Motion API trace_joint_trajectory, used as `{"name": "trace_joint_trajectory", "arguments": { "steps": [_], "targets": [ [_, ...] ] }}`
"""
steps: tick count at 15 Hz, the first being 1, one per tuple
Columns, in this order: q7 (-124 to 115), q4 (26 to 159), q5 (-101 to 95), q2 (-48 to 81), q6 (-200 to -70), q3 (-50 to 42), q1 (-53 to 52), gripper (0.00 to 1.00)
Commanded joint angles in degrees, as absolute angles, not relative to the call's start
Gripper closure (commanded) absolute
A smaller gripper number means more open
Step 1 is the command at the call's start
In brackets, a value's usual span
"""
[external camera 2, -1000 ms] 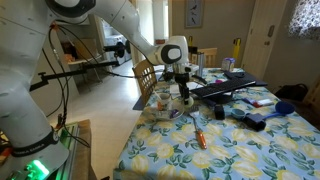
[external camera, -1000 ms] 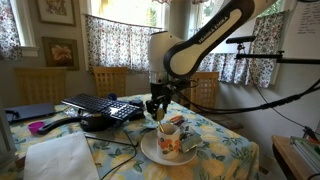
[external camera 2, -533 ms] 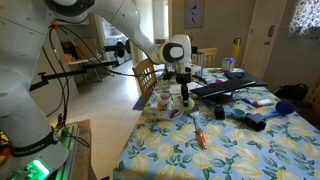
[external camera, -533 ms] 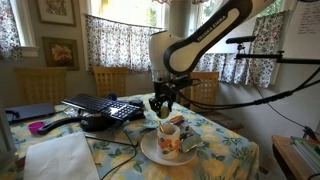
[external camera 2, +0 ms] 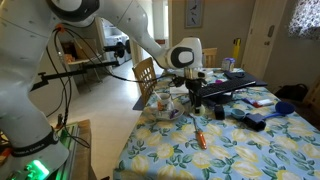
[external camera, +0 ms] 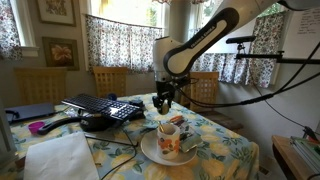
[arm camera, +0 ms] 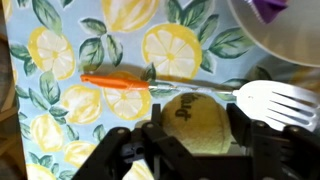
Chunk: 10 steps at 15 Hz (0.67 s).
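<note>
My gripper should move down and outward, away from the plate, onto the lemon-print tablecloth next to the slotted spatula's orange handle, where the cloth is clear.
My gripper (arm camera: 198, 122) is shut on a yellow tennis ball (arm camera: 198, 128) with dark lettering, held between both fingers above the lemon-print tablecloth (arm camera: 60, 60). Just beyond the ball lies a spatula (arm camera: 272, 100) with an orange handle (arm camera: 115, 81). The rim of a white plate (arm camera: 290, 45) fills the wrist view's upper right corner. In both exterior views the gripper (external camera: 163, 103) (external camera 2: 193, 102) hangs a little above the table, beside a patterned mug (external camera: 171, 139) standing on the plate (external camera: 148, 151).
A black keyboard (external camera: 100, 105) and a dark device (external camera: 97, 122) lie behind the plate. White paper (external camera: 60, 158) covers the table's near corner. Wooden chairs (external camera: 110, 80) stand along the curtained windows. The orange-handled spatula (external camera 2: 198, 139) lies towards the table's edge.
The arm has carried the tennis ball sideways, away from the mug and plate. The grip on the ball has not changed.
</note>
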<state>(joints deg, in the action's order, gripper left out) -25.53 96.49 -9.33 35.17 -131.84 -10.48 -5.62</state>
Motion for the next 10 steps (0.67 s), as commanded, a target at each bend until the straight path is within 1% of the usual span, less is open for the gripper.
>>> {"name": "trace_joint_trajectory", "arguments": {
  "steps": [1,4,10],
  "targets": [
    [-13.6,89.8,-5.4,39.8,-133.1,-7.2,1.7,0.59],
    [-2.4,83.6,-1.0,44.5,-131.1,-3.1,7.2,0.59],
    [4.7,74.2,-1.7,52.5,-127.8,-2.3,8.4,0.59]
  ]
}}
